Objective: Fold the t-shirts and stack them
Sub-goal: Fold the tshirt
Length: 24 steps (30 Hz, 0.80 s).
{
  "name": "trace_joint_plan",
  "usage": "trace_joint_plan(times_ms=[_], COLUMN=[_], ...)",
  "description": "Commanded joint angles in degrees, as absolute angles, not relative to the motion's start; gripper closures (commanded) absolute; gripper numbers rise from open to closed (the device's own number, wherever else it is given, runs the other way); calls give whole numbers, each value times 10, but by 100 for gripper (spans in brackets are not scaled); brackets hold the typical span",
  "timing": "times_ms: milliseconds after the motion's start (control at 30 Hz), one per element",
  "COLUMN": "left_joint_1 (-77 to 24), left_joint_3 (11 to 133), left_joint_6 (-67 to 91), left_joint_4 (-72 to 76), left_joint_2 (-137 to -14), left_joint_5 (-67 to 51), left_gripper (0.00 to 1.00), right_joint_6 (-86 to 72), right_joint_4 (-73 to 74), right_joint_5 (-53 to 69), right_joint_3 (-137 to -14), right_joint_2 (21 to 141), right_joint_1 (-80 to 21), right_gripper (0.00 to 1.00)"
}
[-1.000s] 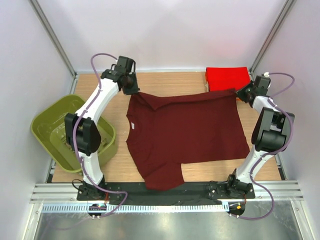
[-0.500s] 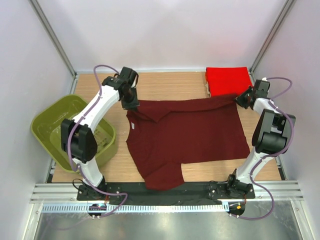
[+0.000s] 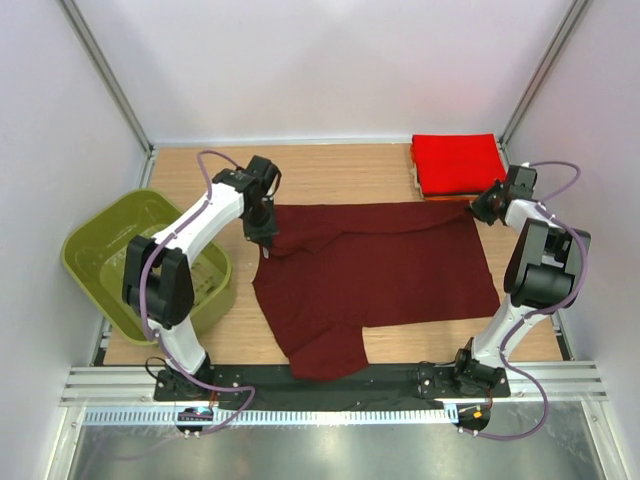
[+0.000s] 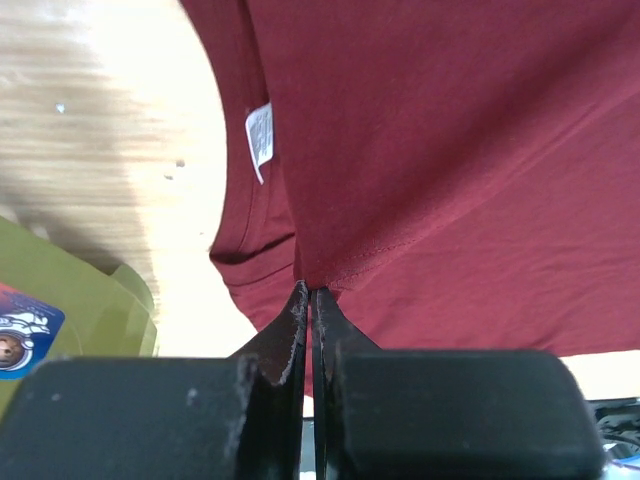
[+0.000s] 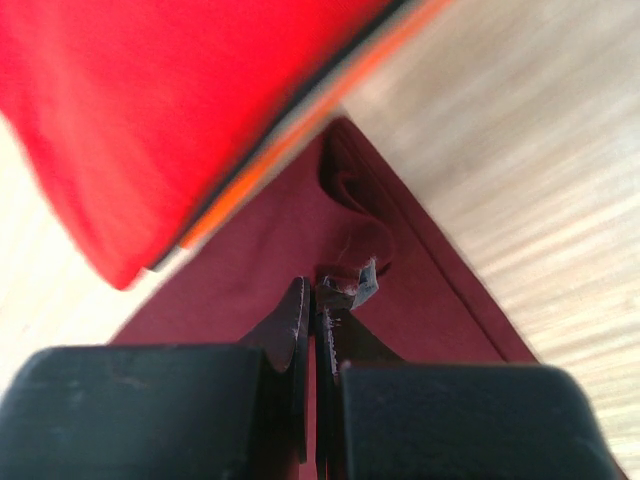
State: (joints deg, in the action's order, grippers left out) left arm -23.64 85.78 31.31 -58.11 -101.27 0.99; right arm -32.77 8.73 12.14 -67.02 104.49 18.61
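The folded far part of the shirt is still narrow at this end of the shirt, so my right gripper will next move slightly back along the shirt's bottom hem (image 3: 479, 233) (image 5: 452, 272) and let go of the shirt's pinched corner.
A dark maroon t-shirt (image 3: 380, 265) lies spread on the wooden table, its far edge folded over toward me. My left gripper (image 3: 262, 228) is shut on the shirt's far left edge, pinching the cloth (image 4: 330, 268) at its tips. My right gripper (image 3: 480, 208) is shut on the shirt's far right corner (image 5: 350, 275). A folded bright red t-shirt (image 3: 458, 163) lies at the far right on thin orange and dark folded ones (image 5: 270, 160).
An olive-green plastic basket (image 3: 105, 250) stands at the table's left edge, next to the left arm; its rim shows in the left wrist view (image 4: 70, 300). White walls and metal posts enclose the table.
Both grippers have moved toward me with the shirt's far edge, laying it lower and folding it over the body. The shirt's far edge is straighter now.
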Motion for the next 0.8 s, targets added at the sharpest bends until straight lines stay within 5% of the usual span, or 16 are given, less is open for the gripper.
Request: trace_joint_plan(times_ms=[0, 767], left_joint_1=[-242, -271], left_joint_3=[837, 800], left_joint_6=[316, 330], left_joint_4=[-576, -579], left_joint_2=[-980, -978], left_joint_5=[4, -25], left_gripper=[100, 100], right_joint_6=[-316, -324], right_joint_4=[84, 74], right_joint_5=[112, 80], right_joint_3=[-646, -641], right_joint_2=[1022, 992], right_joint_1=[191, 195], right_gripper=[99, 99])
